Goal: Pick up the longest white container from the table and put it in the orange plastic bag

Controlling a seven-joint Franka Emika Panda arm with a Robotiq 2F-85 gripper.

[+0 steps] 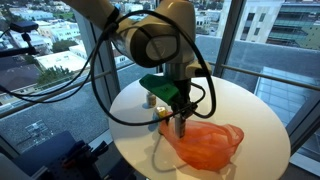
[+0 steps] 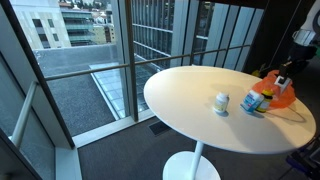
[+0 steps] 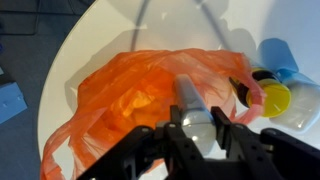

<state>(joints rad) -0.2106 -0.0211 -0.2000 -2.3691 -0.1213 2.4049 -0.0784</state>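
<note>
I should next lower my gripper slightly and release the container [image 3: 192,100], because it already points into the orange bag's opening [image 3: 160,98] just below my gripper.
In the wrist view my gripper [image 3: 199,125] is shut on the long white container [image 3: 192,100], a slim white tube that points out over the orange plastic bag [image 3: 140,95]. The bag lies crumpled and open on the round white table [image 3: 110,40]. In an exterior view the gripper [image 1: 181,122] hangs just above the orange bag [image 1: 205,145], with the container pointing down at it. In an exterior view the bag [image 2: 283,92] and gripper [image 2: 283,80] show small at the table's far right edge.
Beside the bag stand a yellow-lidded jar [image 3: 272,98], a light blue-capped bottle [image 3: 280,58] and a white container [image 3: 300,112]. A small white bottle [image 2: 221,102] and a blue-lidded one [image 2: 253,103] stand on the table. A cable's grey shadow [image 1: 160,152] lies near the bag. Windows surround the table.
</note>
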